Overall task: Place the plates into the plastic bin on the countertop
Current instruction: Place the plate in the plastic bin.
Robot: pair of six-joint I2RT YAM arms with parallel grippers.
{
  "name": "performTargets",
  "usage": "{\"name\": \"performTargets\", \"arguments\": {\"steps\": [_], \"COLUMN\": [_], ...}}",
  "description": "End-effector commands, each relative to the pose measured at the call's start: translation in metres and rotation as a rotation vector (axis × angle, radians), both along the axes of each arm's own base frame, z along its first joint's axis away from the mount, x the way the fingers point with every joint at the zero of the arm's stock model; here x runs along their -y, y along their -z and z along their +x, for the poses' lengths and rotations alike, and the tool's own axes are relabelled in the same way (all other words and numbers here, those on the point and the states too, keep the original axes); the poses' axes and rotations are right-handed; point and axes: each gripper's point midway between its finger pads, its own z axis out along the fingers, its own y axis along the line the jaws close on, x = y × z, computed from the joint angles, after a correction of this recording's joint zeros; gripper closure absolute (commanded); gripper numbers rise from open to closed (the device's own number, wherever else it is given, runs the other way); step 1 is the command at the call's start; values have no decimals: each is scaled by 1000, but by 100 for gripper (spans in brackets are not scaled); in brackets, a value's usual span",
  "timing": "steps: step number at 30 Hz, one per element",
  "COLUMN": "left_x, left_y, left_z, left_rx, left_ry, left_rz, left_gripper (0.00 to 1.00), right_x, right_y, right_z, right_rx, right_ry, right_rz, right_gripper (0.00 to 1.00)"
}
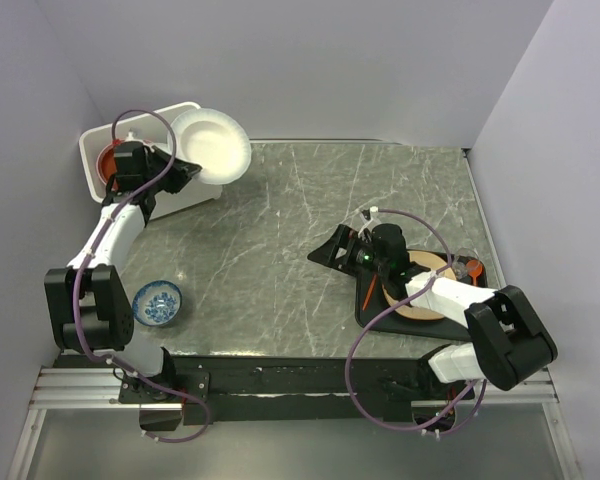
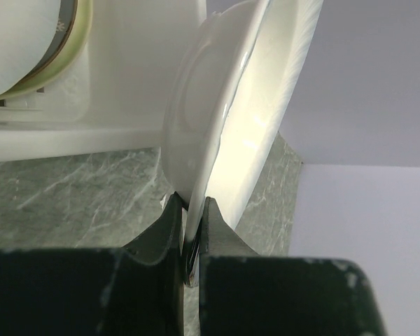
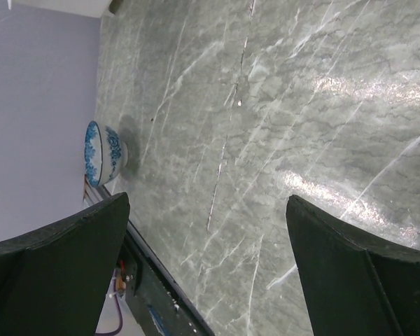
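Observation:
My left gripper moves to the left in the top view next and releases the white plate (image 1: 215,143) inside the white bin (image 1: 144,130), because the plate juts past the bin's end.
A white plate (image 1: 215,143) is held up in the air over the right end of the white plastic bin (image 1: 92,148) at the far left of the countertop (image 1: 280,230). My left gripper (image 1: 188,172) is shut on its lower rim. In the left wrist view the plate (image 2: 217,119) is pinched between the gripper (image 2: 190,204) fingers, with the bin wall (image 2: 133,77) just behind it. A red-orange plate (image 1: 109,166) lies inside the bin. My right gripper (image 1: 332,250) is open and holds nothing, beside a tan plate (image 1: 420,298). In the right wrist view this gripper (image 3: 206,231) hangs over bare countertop (image 3: 266,105).
A small blue-and-white bowl (image 1: 157,302) sits near the left arm's base and also shows in the right wrist view (image 3: 101,154). The tan plate rests on a flat black tray (image 1: 372,312) at the right. Walls close in the left, back and right sides.

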Motion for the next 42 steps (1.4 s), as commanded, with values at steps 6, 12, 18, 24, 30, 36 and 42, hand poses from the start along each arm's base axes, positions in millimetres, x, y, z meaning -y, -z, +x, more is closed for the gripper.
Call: {"name": "performTargets", "arguments": {"steps": [6, 12, 18, 24, 30, 36, 42], "left_x": [-16, -31, -45, -62, -79, -94, -107], "left_y": [-99, -108, -109, -108, -101, -91, -81], "left_z": [-2, -2, 2, 4, 7, 9, 8], "left_rx": [323, 346, 349, 352, 344, 329, 312], "left_ry": [-22, -57, -87, -124, -163, -195, -229], "left_rz": [-37, -42, -45, -55, -70, -70, -71], "left_gripper": [99, 99, 99, 99, 99, 99, 99], "right_x": [-7, -11, -13, -10, -5, -2, -5], "right_y": [-19, -19, -14, -15, -14, -9, -10], "right_z": [7, 11, 13, 12, 9, 6, 9], "right_rx": [63, 61, 44, 48, 43, 30, 32], "right_ry": [-17, -30, -34, -25, -8, 0, -8], "right_rz": [19, 15, 18, 4, -6, -17, -18], "right_gripper": [0, 0, 0, 0, 0, 0, 0]}}
